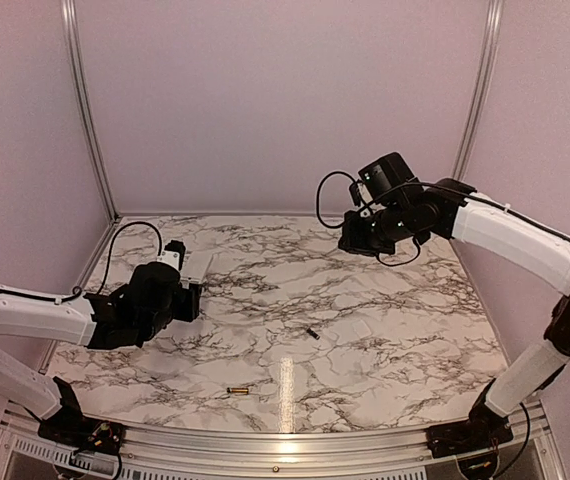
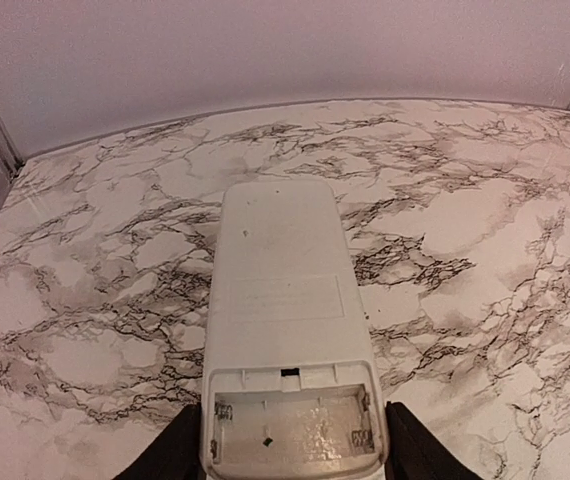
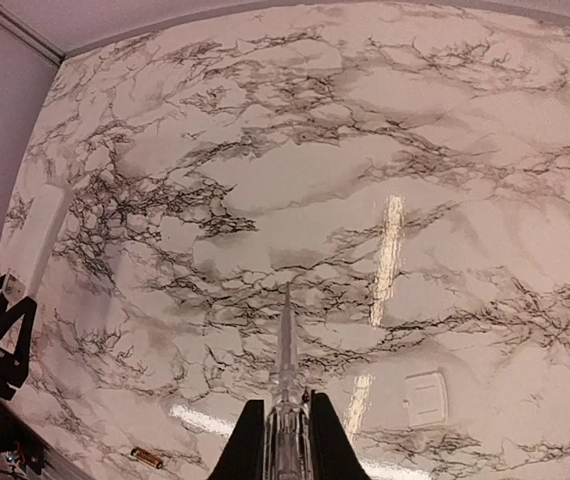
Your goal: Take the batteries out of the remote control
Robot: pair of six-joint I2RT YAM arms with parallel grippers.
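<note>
The remote control will come down next in the robot's left gripper onto the empty marble beneath it. The gripper will then open and let go of the remote control's end with the battery hollow.
My left gripper (image 2: 292,452) is shut on the sides of the white remote control (image 2: 285,300) and holds it back side up. Its battery recess (image 2: 292,432) is open near the fingers and empty, with only the springs showing. One gold battery (image 1: 237,390) lies on the table near the front edge and also shows in the right wrist view (image 3: 147,458). A small dark slim cylinder (image 1: 312,333) lies mid-table. My right gripper (image 3: 283,412) is raised high at the back right (image 1: 357,238), shut on a clear pointed tool (image 3: 285,340).
The small flat white cover plate (image 3: 425,398) lies on the marble table (image 1: 385,330). Pale walls and metal posts close the table at the back and sides. A bright light streak (image 1: 287,385) reflects on the front of the table.
</note>
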